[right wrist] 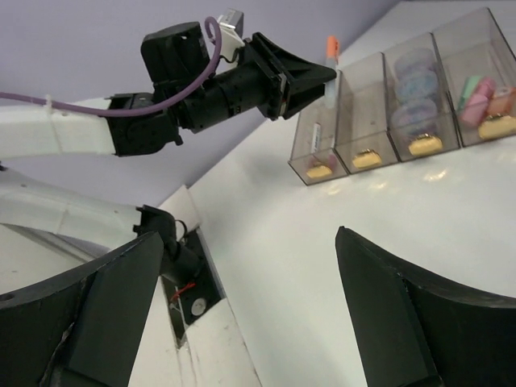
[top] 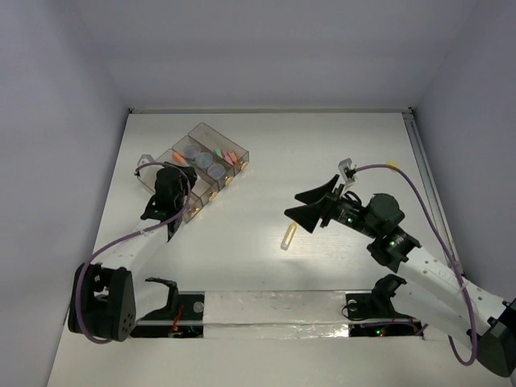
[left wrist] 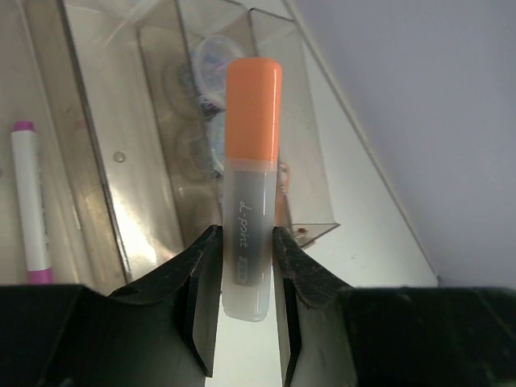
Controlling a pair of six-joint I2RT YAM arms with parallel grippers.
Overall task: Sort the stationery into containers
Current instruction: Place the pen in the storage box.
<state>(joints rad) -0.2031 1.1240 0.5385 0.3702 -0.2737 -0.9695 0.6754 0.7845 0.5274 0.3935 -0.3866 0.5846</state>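
The robot's left gripper has to move down and to the left in the wrist view next and let go of the orange-capped stick (left wrist: 253, 161), because the empty compartment (left wrist: 125, 161) is there.
The containers (top: 242, 153) are a row of clear brownish compartments at the back left. My left gripper (top: 179, 167) hangs over them, shut on an orange-capped stick (left wrist: 253, 161) that points out past the jaws. One compartment holds round clear tubs of small coloured things (right wrist: 415, 81), another pink and green sticks (right wrist: 482, 93), and a white pen with pink tips (left wrist: 28, 201) lies in an end one. A yellow stick (top: 286, 236) lies on the table in the middle. My right gripper (top: 292, 204) hovers just behind it, open and holding nothing.
My left wrist camera hangs by the containers' left end. A small pale orange thing (top: 393, 165) lies near the rail (top: 423, 161) along the table's right edge. The arm bases (top: 274, 310) line the near edge.
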